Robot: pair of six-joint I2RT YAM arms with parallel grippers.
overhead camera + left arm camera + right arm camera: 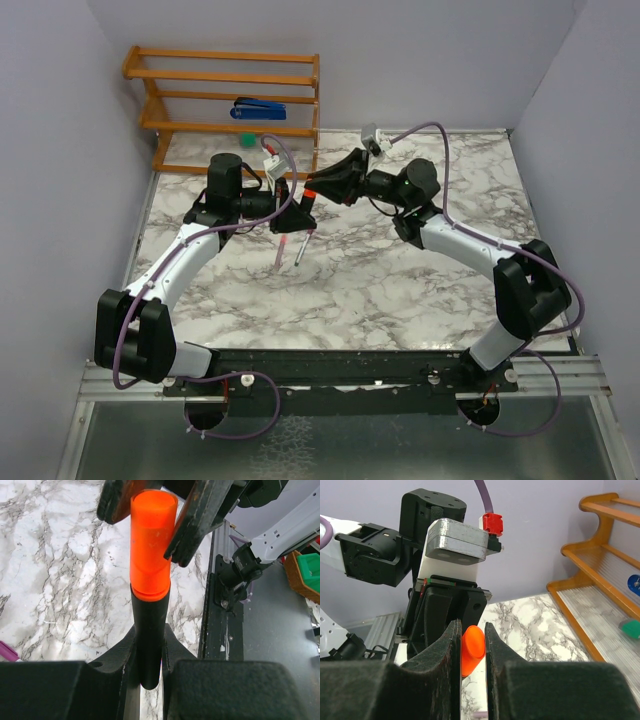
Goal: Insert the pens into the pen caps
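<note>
My left gripper next lowers left in the top view, releasing the marker on marble beside the pink pen (281,250), since the orange cap covers the marker's end.
My left gripper (149,642) is shut on the short black marker (148,620), held above the table. The bright orange cap (150,545) sits on the marker's far end. My right gripper (471,630) meets it from the other side, its fingers (195,520) closed on the orange cap (471,652). In the top view the two grippers (298,208) (322,188) touch tip to tip over the table's back middle, the cap (309,192) between them. The slim pink pen (281,250) and the slim silver-grey pen (300,250) lie side by side on the marble just in front. The pale pink cap is on the pink pen.
A wooden shelf rack (230,90) stands at the back left, holding a blue stapler (258,107) and a small green ball (248,140). A magenta-purple piece (7,652) shows at the left edge of the left wrist view. Walls enclose the marble table (400,290).
</note>
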